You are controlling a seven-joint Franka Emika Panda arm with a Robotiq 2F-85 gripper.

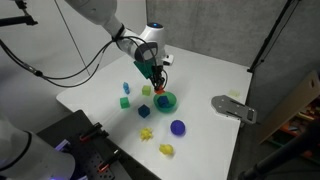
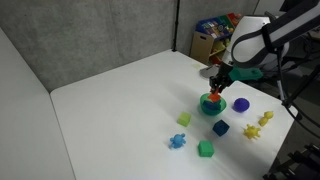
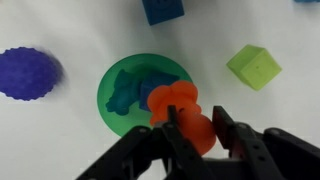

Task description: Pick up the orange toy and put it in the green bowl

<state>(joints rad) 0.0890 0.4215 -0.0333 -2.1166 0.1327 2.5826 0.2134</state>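
Observation:
I will next lower my gripper a little over the green bowl's rim [image 3: 150, 122] and open it to let go of the chunky orange-red plastic piece, because the piece already hangs above the bowl.
The orange toy [image 3: 178, 103] is a chunky orange-red plastic piece held between my gripper's [image 3: 195, 116] two fingers. It hangs just over the near rim of the green bowl [image 3: 140, 60], a small round bright-green dish on the white table. A teal toy [image 3: 128, 88] lies inside the bowl. In both exterior views the gripper [image 1: 157, 78] [image 2: 217, 82] is right above the bowl [image 1: 167, 102] [image 2: 211, 106], with the orange toy [image 1: 160, 88] [image 2: 212, 96] showing just under the fingers.
A dark blue ball [image 3: 27, 73] [image 1: 178, 127], a green cube [image 3: 253, 67] and a blue cube [image 3: 162, 9] lie around the bowl. Yellow toys [image 1: 146, 133] [image 1: 167, 150] and another green cube [image 2: 206, 149] lie further off. A grey fixture [image 1: 233, 107] sits at the table edge.

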